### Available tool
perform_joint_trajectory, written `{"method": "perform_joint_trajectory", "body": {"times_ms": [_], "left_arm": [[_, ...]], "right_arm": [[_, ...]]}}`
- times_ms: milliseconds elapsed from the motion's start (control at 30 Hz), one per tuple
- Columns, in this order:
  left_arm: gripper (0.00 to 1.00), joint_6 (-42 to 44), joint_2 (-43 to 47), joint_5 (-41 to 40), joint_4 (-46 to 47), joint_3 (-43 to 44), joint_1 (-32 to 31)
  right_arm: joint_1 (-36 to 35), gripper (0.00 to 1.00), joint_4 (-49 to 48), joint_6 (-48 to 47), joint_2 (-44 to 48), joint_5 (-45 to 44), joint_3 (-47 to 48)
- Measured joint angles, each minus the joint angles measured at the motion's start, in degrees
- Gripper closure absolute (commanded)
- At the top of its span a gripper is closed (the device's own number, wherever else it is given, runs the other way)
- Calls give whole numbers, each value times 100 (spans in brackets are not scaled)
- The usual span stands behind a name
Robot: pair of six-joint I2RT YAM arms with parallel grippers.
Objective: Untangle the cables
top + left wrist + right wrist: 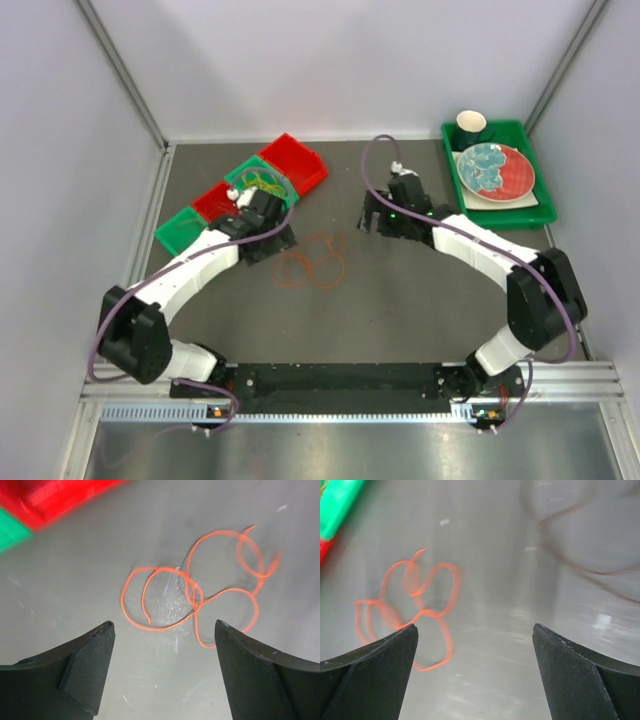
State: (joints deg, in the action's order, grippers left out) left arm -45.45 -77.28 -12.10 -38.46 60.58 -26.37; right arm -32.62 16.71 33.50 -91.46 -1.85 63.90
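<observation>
Several parts of the orange cable meet below my left gripper, so it needs to go down toward the right in the top view onto the orange cable's middle crossing (311, 267) (196, 605).
An orange cable (315, 262) lies in loose overlapping loops on the grey table between the two arms. In the left wrist view the orange cable (195, 587) sits just beyond my left gripper (164, 625), which is open with nothing between its fingers. My left gripper (270, 240) hovers at the cable's left edge. My right gripper (475, 627) is open and empty, with the orange cable (420, 600) blurred ahead to its left and a dark brown cable (580, 555) curving at the upper right. The right gripper (372, 215) stands to the right of the loops.
A row of red and green bins (295, 160) runs along the back left; one green bin (243, 170) holds a yellow cable (262, 182). A green tray (545, 210) at the back right carries a plate (495, 168) and a dark cup (471, 125).
</observation>
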Motion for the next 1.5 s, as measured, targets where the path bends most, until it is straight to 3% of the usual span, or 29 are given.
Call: {"method": "perform_joint_trajectory", "body": {"times_ms": [200,300,567,800,833,933,1000,1033,1333,1500], "left_arm": [[22,-1429,-756,-1040,-98,-92,-1311],[25,-1963,-1373,-1394,-227,79,-1663],[33,-2310,-2072,-1993,-74,232,-1572],[41,-1985,-2430,-1762,592,426,-1311],[44,-1969,-2494,-1731,651,433,-1298],[67,-1941,-2669,-1655,719,433,-1292],[98,-1915,-2693,-1646,745,437,-1294],[100,-1917,-2704,-1635,763,439,-1294],[100,-1727,-2699,-1707,564,575,-1261],[100,-798,-1508,-1394,400,525,-833]], "right_arm": [[575,4,7,-109,387,-68,-527],[651,4,50,-160,387,-61,-619],[651,5,39,-205,393,22,-669],[651,5,9,-223,396,114,-728],[651,5,-9,-221,396,138,-728],[651,6,-63,-216,396,234,-732],[651,7,-90,-197,396,286,-732],[651,7,-92,-190,396,310,-732],[651,7,-127,-142,396,363,-772],[651,7,-133,-133,396,358,-802]]}}
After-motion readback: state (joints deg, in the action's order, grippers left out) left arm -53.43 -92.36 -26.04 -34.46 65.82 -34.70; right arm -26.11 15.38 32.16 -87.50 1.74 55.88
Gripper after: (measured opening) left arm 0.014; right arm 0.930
